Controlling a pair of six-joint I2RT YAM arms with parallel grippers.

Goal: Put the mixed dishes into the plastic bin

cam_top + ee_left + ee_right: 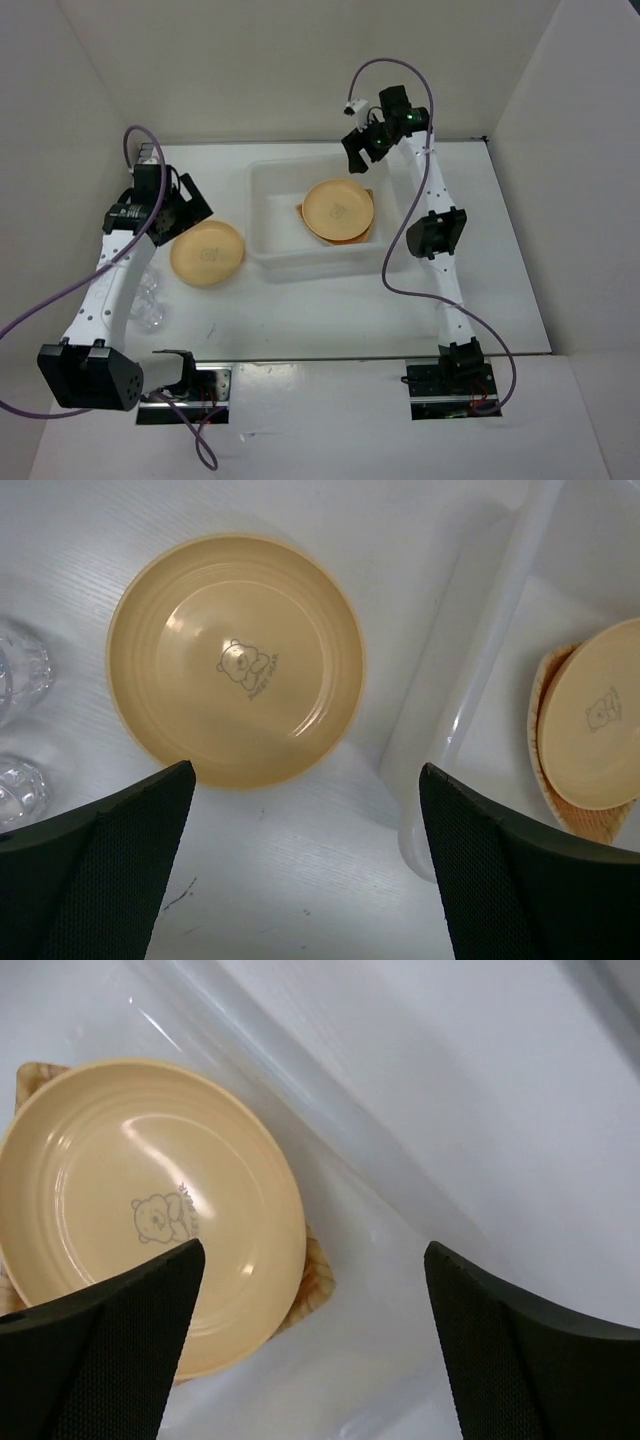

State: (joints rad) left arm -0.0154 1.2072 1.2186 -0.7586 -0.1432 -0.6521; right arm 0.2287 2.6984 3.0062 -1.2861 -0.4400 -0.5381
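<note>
Next, I lower my left gripper sideways onto the plate's edge away from the bin; that uncrowded edge lies below it, to its left in the wrist view.
One tan-yellow plate (207, 253) lies on the table left of the plastic bin (262, 215). It also shows in the left wrist view (235, 660). A second plate (338, 210) rests inside the bin on the woven basket dish (300, 212), whose corner peeks out in the right wrist view (315, 1275). A clear cup (150, 288) stands near the left arm. My left gripper (190, 205) is open and empty above the near edge of the table plate. My right gripper (362, 150) is open and empty above the bin's far right corner.
A second clear glass piece (148, 315) sits just in front of the cup; both show at the left edge of the left wrist view (18, 785). White walls enclose the table on the left, back and right. The bin's rim (480, 640) is close to the right of the table plate.
</note>
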